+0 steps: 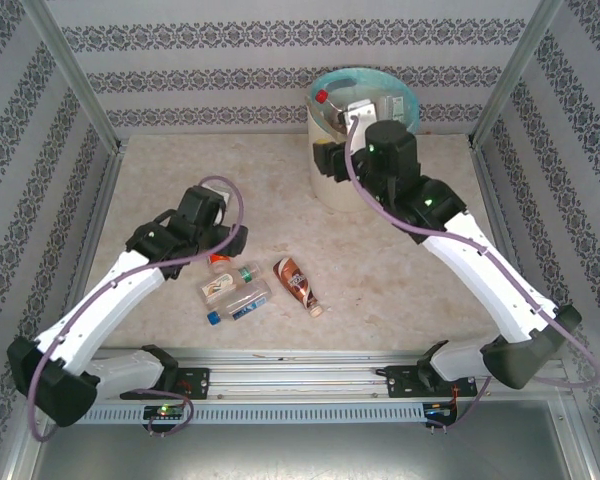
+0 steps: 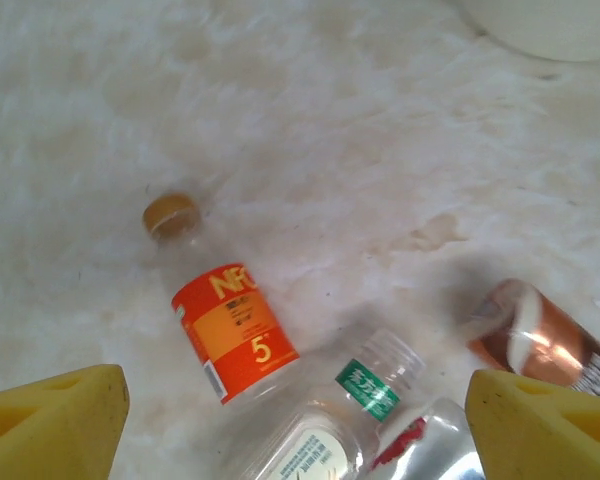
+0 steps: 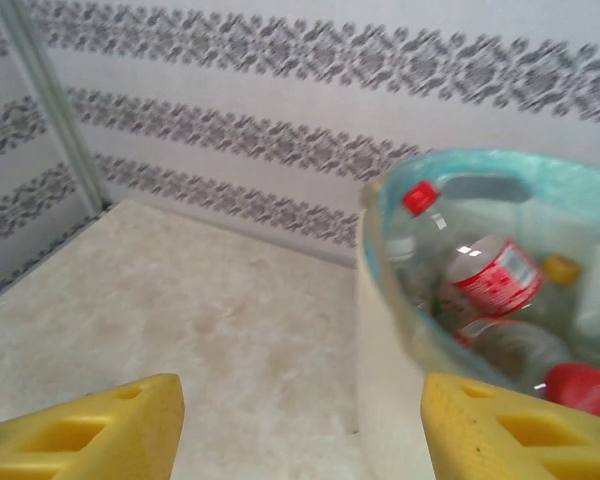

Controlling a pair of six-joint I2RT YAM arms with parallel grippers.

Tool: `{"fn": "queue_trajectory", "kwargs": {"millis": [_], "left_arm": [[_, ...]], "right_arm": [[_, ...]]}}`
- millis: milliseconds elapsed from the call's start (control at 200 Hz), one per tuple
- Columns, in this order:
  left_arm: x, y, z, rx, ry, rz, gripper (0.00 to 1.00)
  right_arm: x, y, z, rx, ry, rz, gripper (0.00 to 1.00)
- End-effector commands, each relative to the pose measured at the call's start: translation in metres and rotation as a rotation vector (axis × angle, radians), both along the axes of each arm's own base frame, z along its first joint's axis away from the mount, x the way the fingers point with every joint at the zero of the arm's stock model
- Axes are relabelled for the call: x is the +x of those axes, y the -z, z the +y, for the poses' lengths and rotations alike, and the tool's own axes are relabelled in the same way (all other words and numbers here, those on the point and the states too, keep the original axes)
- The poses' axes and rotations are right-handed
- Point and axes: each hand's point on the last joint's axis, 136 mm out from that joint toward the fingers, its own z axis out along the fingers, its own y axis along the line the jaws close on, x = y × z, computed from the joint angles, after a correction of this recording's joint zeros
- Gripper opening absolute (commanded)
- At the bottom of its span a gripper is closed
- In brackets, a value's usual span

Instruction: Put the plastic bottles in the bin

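Note:
My left gripper should lower, turn to straddle the slanted orange-labelled bottle's label squarely, then close next.
Several plastic bottles lie on the table near the left arm: an orange-labelled one [image 1: 220, 262] [image 2: 235, 340], a clear one with a green band [image 1: 226, 285] [image 2: 368, 392], a clear one with a blue cap [image 1: 242, 303] and a brown one [image 1: 298, 285] [image 2: 540, 345]. My left gripper [image 1: 218, 242] [image 2: 295, 430] hovers open over them, its yellow fingertips [image 2: 50, 420] wide apart and holding nothing. The cream bin [image 1: 325, 185] [image 3: 390, 330] with its blue-green liner stands at the back and holds several bottles [image 3: 495, 275]. Beside its left wall, my right gripper [image 1: 330, 158] [image 3: 300, 430] is open and empty.
Patterned walls close the table on three sides, with metal posts [image 1: 75, 70] at the back corners. A rail [image 1: 300, 380] with the arm bases runs along the near edge. The bin's base [image 2: 550, 25] shows at the top right of the left wrist view.

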Motion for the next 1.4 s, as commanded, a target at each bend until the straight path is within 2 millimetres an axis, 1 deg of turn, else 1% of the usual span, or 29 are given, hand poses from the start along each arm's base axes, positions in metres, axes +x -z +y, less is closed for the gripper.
{"fn": "queue_trajectory", "kwargs": {"millis": [0, 100, 220, 420, 630, 799, 909, 1009, 1084, 1139, 1184, 1204, 1244, 1294, 1304, 1394], "left_arm": [[0.005, 0.029, 0.013, -0.153, -0.147, 0.106, 0.88], [0.014, 0.049, 0.025, -0.149, -0.206, 0.14, 0.88], [0.018, 0.075, 0.029, -0.167, -0.245, 0.211, 0.88], [0.023, 0.113, 0.02, -0.261, -0.251, 0.275, 0.86], [0.023, 0.146, 0.019, -0.238, -0.253, 0.347, 0.83], [0.023, 0.166, 0.016, -0.254, -0.262, 0.383, 0.75], [0.024, 0.169, 0.017, -0.258, -0.272, 0.374, 0.65], [0.026, 0.165, 0.018, -0.25, -0.273, 0.359, 0.59], [0.028, 0.157, 0.02, -0.246, -0.276, 0.336, 0.56], [0.03, 0.147, 0.022, -0.243, -0.276, 0.308, 0.55], [0.032, 0.134, 0.024, -0.244, -0.277, 0.27, 0.54], [0.033, 0.128, 0.024, -0.248, -0.269, 0.248, 0.51], [0.036, 0.111, 0.025, -0.254, -0.26, 0.194, 0.51], [0.04, 0.085, 0.024, -0.271, -0.236, 0.095, 0.5], [0.04, 0.08, 0.025, -0.275, -0.232, 0.076, 0.48], [0.041, 0.021, 0.02, -0.303, -0.146, -0.151, 0.41]], "right_arm": [[-0.008, -0.001, 0.007, 0.076, 0.016, -0.024, 0.66], [-0.019, 0.012, 0.01, 0.075, 0.003, 0.006, 0.66], [-0.029, 0.019, 0.007, 0.071, 0.009, 0.015, 0.67], [-0.039, 0.025, -0.006, 0.08, 0.038, 0.013, 0.67], [-0.047, 0.031, -0.018, 0.091, 0.062, 0.021, 0.67], [-0.05, 0.033, -0.023, 0.087, 0.07, 0.022, 0.67], [-0.053, 0.036, -0.025, 0.089, 0.069, 0.025, 0.67], [-0.054, 0.036, -0.027, 0.094, 0.072, 0.026, 0.67], [-0.056, 0.034, -0.028, 0.099, 0.074, 0.023, 0.67], [-0.057, 0.032, -0.029, 0.107, 0.074, 0.021, 0.67], [-0.059, 0.028, -0.03, 0.119, 0.071, 0.015, 0.67], [-0.06, 0.027, -0.03, 0.123, 0.069, 0.015, 0.67], [-0.061, 0.023, -0.031, 0.133, 0.067, 0.01, 0.67], [-0.063, 0.019, -0.032, 0.147, 0.064, 0.006, 0.66], [-0.063, 0.018, -0.032, 0.15, 0.062, 0.004, 0.66], [-0.068, 0.008, -0.032, 0.186, 0.044, -0.011, 0.66]]}}
